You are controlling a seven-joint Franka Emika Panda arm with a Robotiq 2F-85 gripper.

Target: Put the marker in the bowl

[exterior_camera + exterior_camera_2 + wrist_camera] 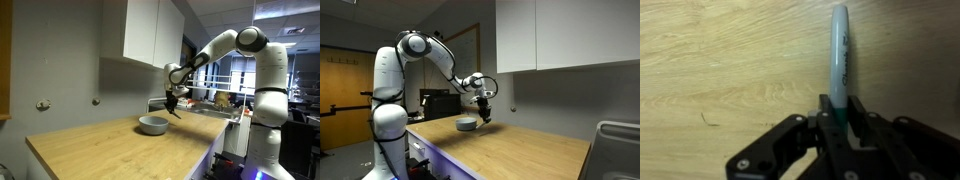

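My gripper should go up a little next and carry the marker over the grey bowl (153, 124), then go down inside it, because only bare wood is under the marker.
My gripper (838, 112) is shut on the marker (838, 55), a thin stick with a pale barrel and a green band at the jaws. In the wrist view it points away from the jaws over bare wood. In both exterior views the gripper (174, 106) (483, 116) hangs above the wooden counter beside the shallow grey bowl (153, 124) (467, 124). The gripper is a little above and to the side of the bowl's rim. The bowl is out of the wrist view.
The wooden countertop (110, 150) (530, 150) runs under white wall cabinets (150, 35) (570, 35). A sink or rack (618, 140) stands at one end. Office desks show behind the arm (215, 100).
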